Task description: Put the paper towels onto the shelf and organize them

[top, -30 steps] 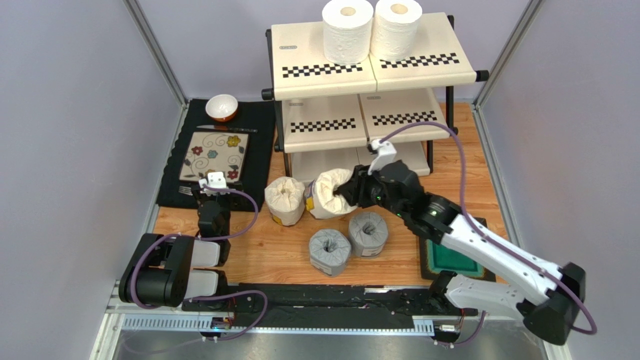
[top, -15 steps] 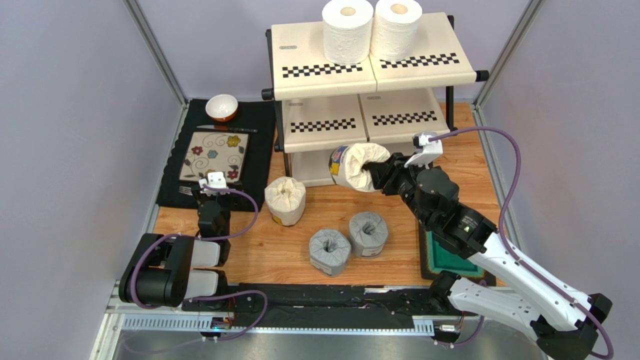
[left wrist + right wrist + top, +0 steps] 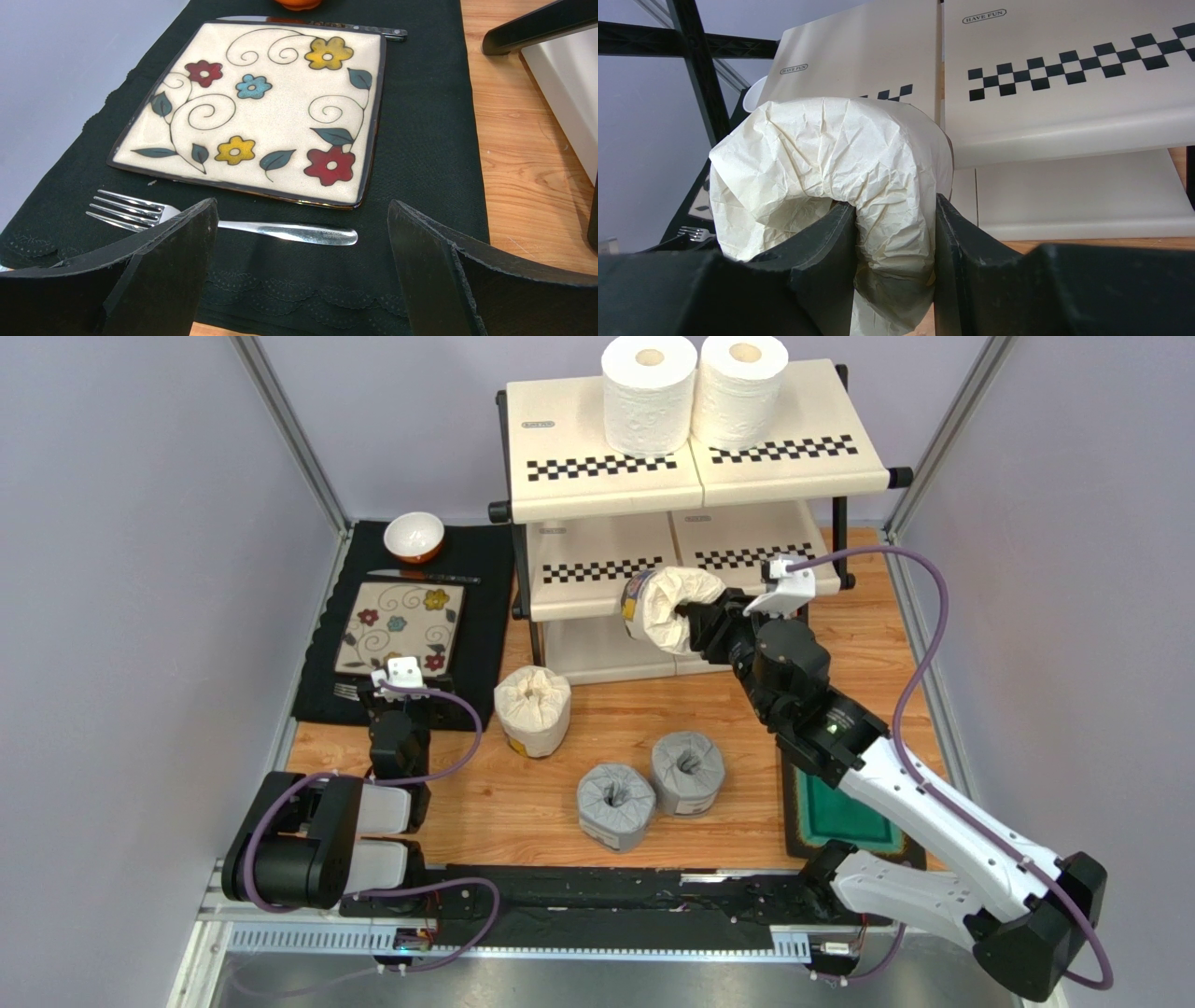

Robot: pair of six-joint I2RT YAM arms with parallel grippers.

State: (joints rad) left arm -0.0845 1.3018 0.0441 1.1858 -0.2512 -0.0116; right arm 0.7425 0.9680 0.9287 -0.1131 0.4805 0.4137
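I should next move my right gripper outward into the gap below the shelf's top level (image 3: 1060,84) and bring the cream-wrapped roll onto the middle level's checkered piece, because the middle level is still bare.
My right gripper (image 3: 697,626) (image 3: 894,231) is shut on the wall of a cream-wrapped paper towel roll (image 3: 668,602) (image 3: 822,157), one finger inside its centre hole. It holds the roll in the air in front of the shelf's (image 3: 786,473) middle tier (image 3: 1060,84). Two white rolls (image 3: 650,392) (image 3: 741,388) stand on the top tier. On the table lie another cream roll (image 3: 533,710) and two grey rolls (image 3: 616,805) (image 3: 687,772). My left gripper (image 3: 400,676) (image 3: 302,262) is open and empty, low over a black mat (image 3: 421,140).
A floral square plate (image 3: 253,105) with a fork (image 3: 231,224) and a knife (image 3: 316,23) lies on the black mat at left. A small white-and-orange bowl (image 3: 414,536) sits behind it. A green square dish (image 3: 842,819) lies under the right arm. Grey walls enclose the table.
The right gripper has lifted the cream roll off the table and carried it back and up, from beside the other cream roll to the front of the shelf's middle tier. The left arm stayed still.
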